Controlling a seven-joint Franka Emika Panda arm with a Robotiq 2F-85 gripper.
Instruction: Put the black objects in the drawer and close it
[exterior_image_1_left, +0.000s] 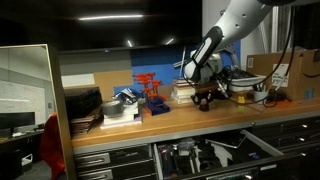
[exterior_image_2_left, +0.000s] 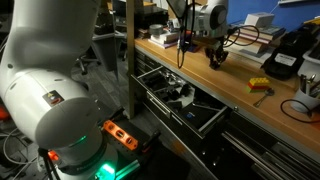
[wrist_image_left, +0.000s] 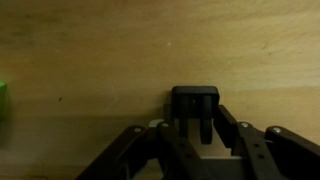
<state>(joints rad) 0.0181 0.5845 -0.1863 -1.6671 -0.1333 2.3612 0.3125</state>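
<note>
My gripper draws back past the bench edge next and lowers the black object, then releases it inside the open drawer, which stands below it, back toward my base.
My gripper (wrist_image_left: 195, 128) is shut on a small black object (wrist_image_left: 194, 100), with a finger on each side of it, right over the wooden bench top (wrist_image_left: 90, 50). In both exterior views the gripper (exterior_image_1_left: 205, 97) (exterior_image_2_left: 216, 57) hangs low over the bench with the black object at its tip. The wide drawer (exterior_image_1_left: 258, 143) (exterior_image_2_left: 180, 118) stands pulled open below the bench edge, with mixed items inside. I cannot pick out a second black object.
A red rack (exterior_image_1_left: 150, 90), a stack of flat black trays (exterior_image_1_left: 82, 103) and a cardboard box (exterior_image_1_left: 290, 70) stand on the bench. A yellow block (exterior_image_2_left: 260, 86) and a black device with cables (exterior_image_2_left: 285, 55) lie nearby. Something green (wrist_image_left: 3, 100) shows at the wrist view's edge.
</note>
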